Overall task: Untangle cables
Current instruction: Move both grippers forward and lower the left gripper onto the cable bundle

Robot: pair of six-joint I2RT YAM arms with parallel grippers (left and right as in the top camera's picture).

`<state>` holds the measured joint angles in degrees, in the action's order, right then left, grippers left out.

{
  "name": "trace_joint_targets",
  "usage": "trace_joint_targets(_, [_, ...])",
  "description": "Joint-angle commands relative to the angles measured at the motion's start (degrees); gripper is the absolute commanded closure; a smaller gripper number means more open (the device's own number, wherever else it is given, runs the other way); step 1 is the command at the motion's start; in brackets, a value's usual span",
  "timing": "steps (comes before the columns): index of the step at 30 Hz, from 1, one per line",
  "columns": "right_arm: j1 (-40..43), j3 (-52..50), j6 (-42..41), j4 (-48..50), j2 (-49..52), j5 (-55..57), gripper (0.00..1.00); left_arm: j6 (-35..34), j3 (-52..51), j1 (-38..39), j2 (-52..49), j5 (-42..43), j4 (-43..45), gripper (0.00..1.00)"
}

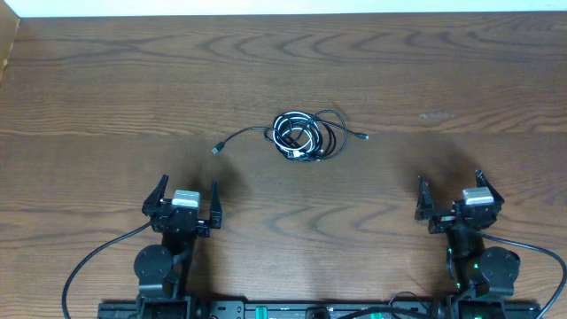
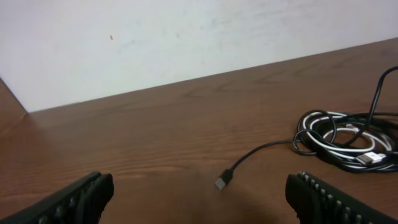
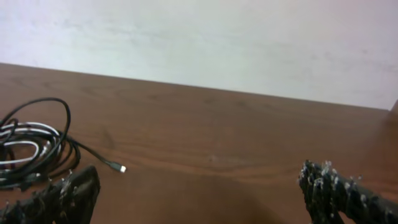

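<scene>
The coil's white-looped edge (image 1: 279, 136) (image 2: 309, 133) lies outward of my left gripper, to its right in the overhead view. My left gripper will move outward, across and down onto it next.
The cables (image 1: 301, 136) lie as one tangled coil of thin black and white cord on the wooden table, mid-table. A black end with a small plug (image 1: 216, 149) trails out to the left; another plug (image 1: 365, 136) trails right. In the left wrist view the coil (image 2: 348, 138) sits at the right and the plug (image 2: 222, 181) lies ahead of my jaws. In the right wrist view the coil (image 3: 28, 146) is at the far left, its plug (image 3: 121, 168) nearby. My left gripper (image 1: 184, 202) and right gripper (image 1: 454, 193) both stand open and empty, near the front edge, well short of the coil.
The wooden table (image 1: 443, 80) runs back to a white wall (image 2: 186, 37). Thick black arm wires (image 1: 89, 261) loop beside the arm bases at the front edge.
</scene>
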<state>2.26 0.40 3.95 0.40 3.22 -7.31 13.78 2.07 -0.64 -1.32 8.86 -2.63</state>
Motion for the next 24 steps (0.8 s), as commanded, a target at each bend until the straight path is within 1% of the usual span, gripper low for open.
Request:
trace_joint_targets(1, [-0.4, 1.7, -0.7, 1.1, 3.2, -1.9, 0.01, -2.3, 3.0, 0.1, -1.7, 1.2, -0.6, 0.06])
trace_joint_targets(6, [-0.4, 6.2, -0.7, 1.1, 9.9, -1.9, 0.01, -3.4, 8.3, 0.1, -8.3, 1.2, -0.6, 0.06])
trace_joint_targets(11, [-0.4, 12.1, -0.7, 1.1, 17.7, -2.5, 0.01, -3.8, 15.3, 0.2, -20.8, 2.6, -0.6, 0.06])
trace_joint_targets(16, [-0.4, 17.7, -0.7, 1.1, 26.6, -5.7, 0.01, -6.3, 21.1, 0.2, -30.1, 2.7, -1.4, 0.06])
trace_joint_targets(20, [-0.4, 22.4, -0.7, 1.1, 33.2, -7.3, 0.01, -7.1, 26.2, 0.2, -35.5, 2.7, -4.0, 0.06])
trace_joint_targets(24, [-0.4, 27.4, 0.6, 0.7, 39.3, -14.1, 0.01, -7.3, 31.2, 0.2, -39.2, 2.7, -9.0, 0.06])
